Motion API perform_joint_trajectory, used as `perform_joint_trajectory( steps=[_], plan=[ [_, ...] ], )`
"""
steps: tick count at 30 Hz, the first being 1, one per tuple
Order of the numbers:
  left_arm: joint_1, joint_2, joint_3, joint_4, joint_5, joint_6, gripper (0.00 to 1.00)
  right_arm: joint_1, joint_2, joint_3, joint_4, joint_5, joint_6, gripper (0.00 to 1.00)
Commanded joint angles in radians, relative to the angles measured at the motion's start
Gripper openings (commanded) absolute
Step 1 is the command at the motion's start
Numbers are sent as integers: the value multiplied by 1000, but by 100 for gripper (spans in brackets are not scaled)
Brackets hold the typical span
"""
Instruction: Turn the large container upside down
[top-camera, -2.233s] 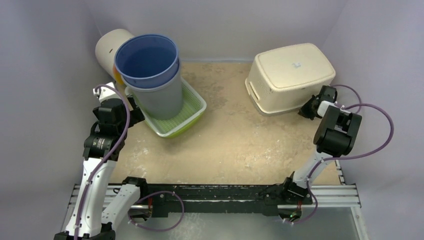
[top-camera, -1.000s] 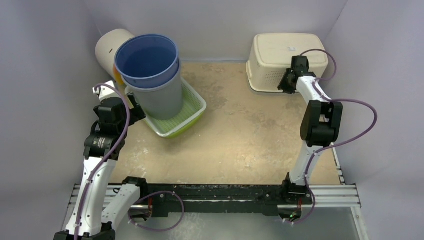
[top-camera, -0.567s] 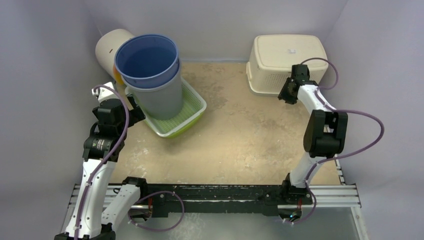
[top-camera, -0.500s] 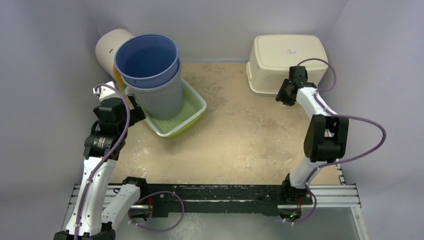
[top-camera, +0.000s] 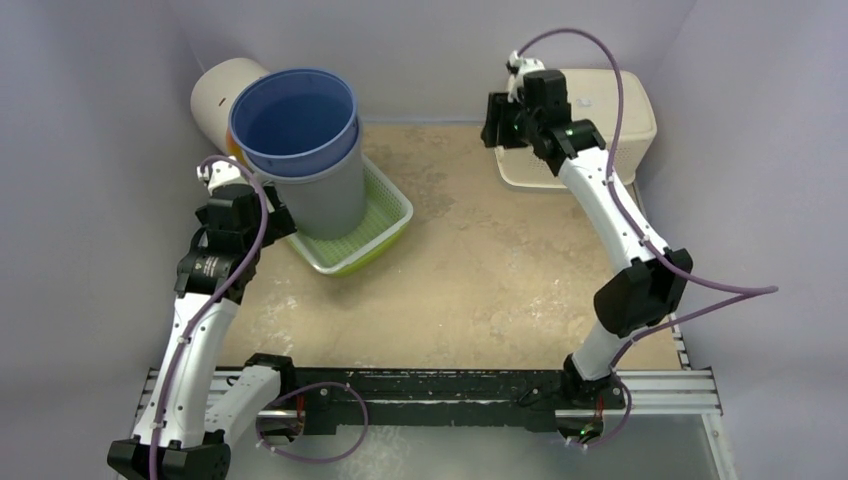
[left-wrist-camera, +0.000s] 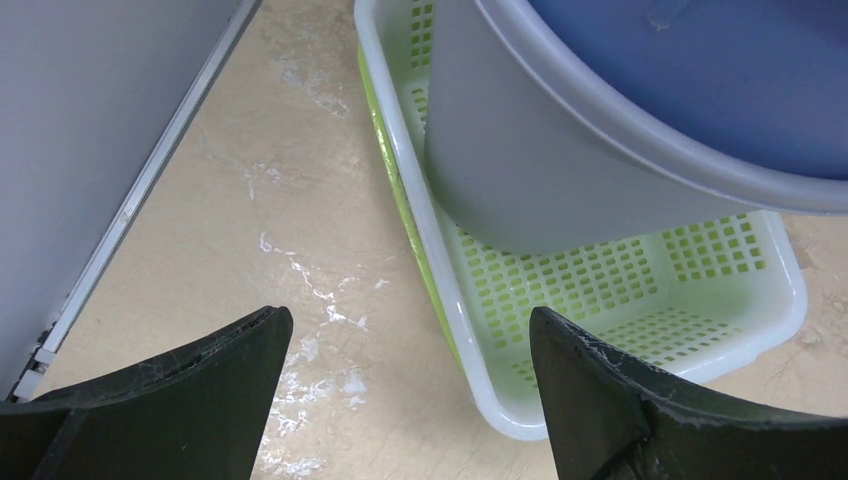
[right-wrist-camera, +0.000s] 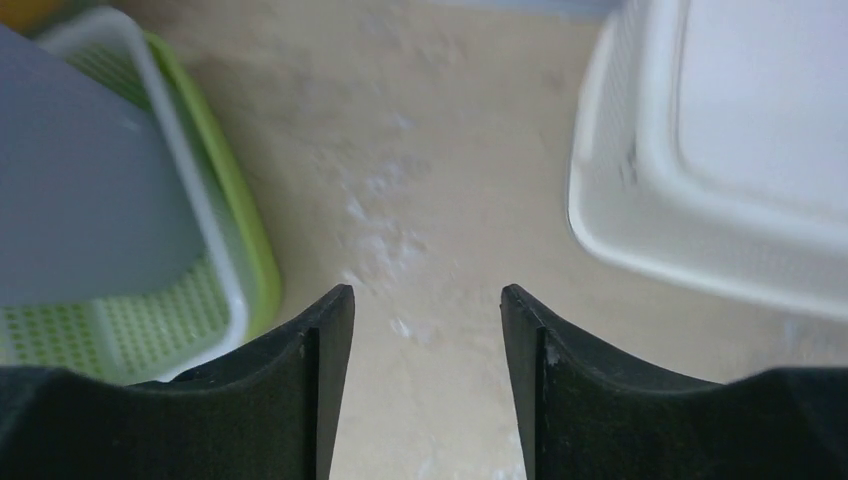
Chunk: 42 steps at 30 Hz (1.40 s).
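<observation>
The robot's left gripper will rise and swing outward along the green tray's side onto the blue bin's rim, since that rim stands clear above the tray's edge.
The large container is a cream perforated basket lying bottom-up at the back right; its rim and base also show in the right wrist view. My right gripper hangs in the air just left of it, apart from it. Its jaws stand open over bare tabletop with nothing between them. My left gripper is open at the left side of the green tray; in its wrist view the tray's near wall lies between the spread fingers, untouched.
A grey bin with a blue bin nested inside stands tilted in the green-and-white perforated tray at the back left. A white cylinder lies behind it. Grey walls close in the left, back and right sides.
The right arm has let go of the cream container, risen and swung left off its front side, its jaws widening. The container stays bottom-up. The left arm has edged slightly forward.
</observation>
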Motion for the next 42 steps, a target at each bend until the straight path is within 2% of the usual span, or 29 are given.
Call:
perform_joint_trajectory(
  steps=[1,7,10,13,19,21,28,42],
  plan=[
    [-2,-2,61,34,-26,-28,89,73,59,231,-35,-78,-139,61],
    [-2,14,82,-40,-152,-128,89,209,273,623,-123,-192,-248,61],
    [-2,8,78,-54,-165,-162,89,263,306,716,-120,-225,-296,62],
    [-2,-12,72,-54,-188,-186,89,276,279,691,-39,-297,-292,64],
    [-2,-44,145,4,-183,-211,84,280,234,580,7,-301,-267,64],
    [-2,-25,200,15,-167,-211,81,281,222,535,18,-294,-261,64],
    [-3,90,351,48,-138,-214,81,281,201,476,43,-298,-247,63],
    [11,275,442,96,-133,-302,75,280,176,410,24,-281,-274,63]
  ],
)
